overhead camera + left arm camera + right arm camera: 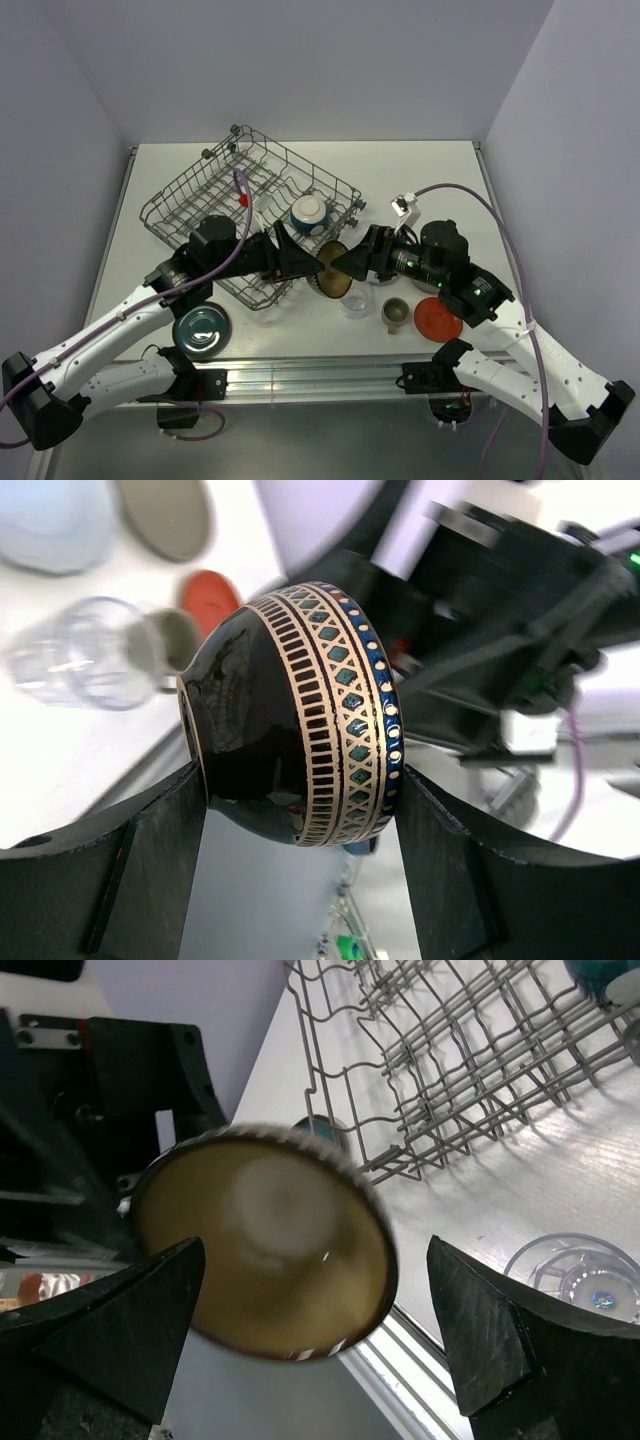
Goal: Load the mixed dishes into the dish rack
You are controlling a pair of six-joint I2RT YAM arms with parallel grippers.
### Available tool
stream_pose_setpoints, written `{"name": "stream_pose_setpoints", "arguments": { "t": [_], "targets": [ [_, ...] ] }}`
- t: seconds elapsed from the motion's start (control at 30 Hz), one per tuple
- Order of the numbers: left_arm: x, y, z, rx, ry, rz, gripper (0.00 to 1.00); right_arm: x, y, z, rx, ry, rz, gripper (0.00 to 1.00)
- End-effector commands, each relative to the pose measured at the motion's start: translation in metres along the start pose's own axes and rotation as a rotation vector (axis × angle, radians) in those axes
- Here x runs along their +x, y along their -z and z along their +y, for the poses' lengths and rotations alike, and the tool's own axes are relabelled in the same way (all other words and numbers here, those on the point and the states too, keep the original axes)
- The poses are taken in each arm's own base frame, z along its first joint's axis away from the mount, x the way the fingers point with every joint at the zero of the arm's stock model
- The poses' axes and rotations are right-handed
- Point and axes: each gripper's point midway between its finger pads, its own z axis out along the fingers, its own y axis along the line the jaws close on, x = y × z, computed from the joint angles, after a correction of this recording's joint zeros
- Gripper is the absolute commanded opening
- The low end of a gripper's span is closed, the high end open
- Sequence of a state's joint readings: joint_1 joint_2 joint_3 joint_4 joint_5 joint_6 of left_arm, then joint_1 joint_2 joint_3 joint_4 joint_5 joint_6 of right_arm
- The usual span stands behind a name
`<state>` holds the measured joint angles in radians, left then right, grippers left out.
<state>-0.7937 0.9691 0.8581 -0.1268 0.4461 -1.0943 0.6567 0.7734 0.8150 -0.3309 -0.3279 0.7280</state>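
The left gripper swings outward and to the left in the top view next. It lowers at the dish rack's far end (233, 183), which stands empty, and releases the bowl.
My left gripper (308, 265) is shut on the brown bowl (333, 283) just off the near right corner of the dish rack (200, 195). In the left wrist view the bowl (300, 710) is dark with gold bands, pinched on its side between my fingers (165, 850). My right gripper (343, 265) is open, facing the bowl's tan inside (265, 1255), with its fingers spread wide on either side. A cream bowl with a teal band (310, 212) sits in the rack. The clear glass (355, 302), grey mug (396, 314), red-orange saucer (437, 320) and dark teal dish (202, 330) stand on the table.
The rack's wire corner (400, 1130) is close behind the bowl in the right wrist view, and the glass (575, 1275) is at the lower right. A pale blue dish (50, 520) and a tan one (165, 515) show blurred in the left wrist view. The metal rail (320, 372) runs along the table's near edge.
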Motion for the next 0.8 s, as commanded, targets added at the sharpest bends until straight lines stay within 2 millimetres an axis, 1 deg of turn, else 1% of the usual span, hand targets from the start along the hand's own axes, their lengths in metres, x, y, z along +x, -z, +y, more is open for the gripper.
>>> {"name": "stream_pose_setpoints", "arguments": {
  "t": [0.0,0.03,0.07,0.23,0.37,0.4,0.43,0.47,0.5,0.53,0.6,0.67,0.73,0.77],
  "targets": [
    [-0.035,0.020,-0.031,0.034,-0.111,-0.136,0.00,-0.020,0.015,0.021,-0.040,0.053,-0.072,1.00],
    [-0.038,0.022,-0.031,0.029,-0.118,-0.146,0.00,-0.021,0.016,0.020,-0.037,0.056,-0.075,1.00],
    [-0.043,0.024,-0.026,0.013,-0.113,-0.157,0.00,-0.022,0.016,0.020,-0.032,0.057,-0.072,1.00],
    [-0.057,0.032,-0.014,-0.045,-0.127,-0.194,0.00,-0.022,0.015,0.012,0.009,0.063,-0.077,1.00],
    [-0.075,0.042,0.000,-0.130,-0.147,-0.242,0.00,-0.020,0.012,-0.001,0.059,0.059,-0.083,1.00],
    [-0.082,0.045,0.008,-0.168,-0.141,-0.259,0.00,-0.019,0.011,-0.004,0.066,0.057,-0.083,1.00],
    [-0.089,0.048,0.008,-0.184,-0.159,-0.273,0.00,-0.019,0.011,-0.005,0.068,0.056,-0.085,1.00],
    [-0.097,0.051,0.013,-0.213,-0.163,-0.297,0.00,-0.017,0.011,-0.007,0.072,0.055,-0.085,1.00],
    [-0.108,0.054,0.013,-0.247,-0.172,-0.326,0.00,-0.016,0.011,-0.008,0.075,0.055,-0.084,1.00],
    [-0.109,0.056,0.023,-0.298,-0.182,-0.322,0.00,-0.015,0.011,-0.010,0.078,0.055,-0.082,1.00],
    [-0.122,0.062,0.031,-0.364,-0.193,-0.355,0.00,-0.013,0.011,-0.014,0.086,0.053,-0.080,1.00],
    [-0.138,0.068,0.045,-0.447,-0.203,-0.390,0.00,-0.011,0.011,-0.018,0.092,0.052,-0.078,1.00],
    [-0.153,0.071,0.055,-0.517,-0.211,-0.417,0.00,-0.009,0.011,-0.020,0.096,0.054,-0.075,1.00],
    [-0.156,0.073,0.062,-0.555,-0.209,-0.420,0.00,-0.008,0.010,-0.023,0.102,0.051,-0.071,1.00]
  ]
}}
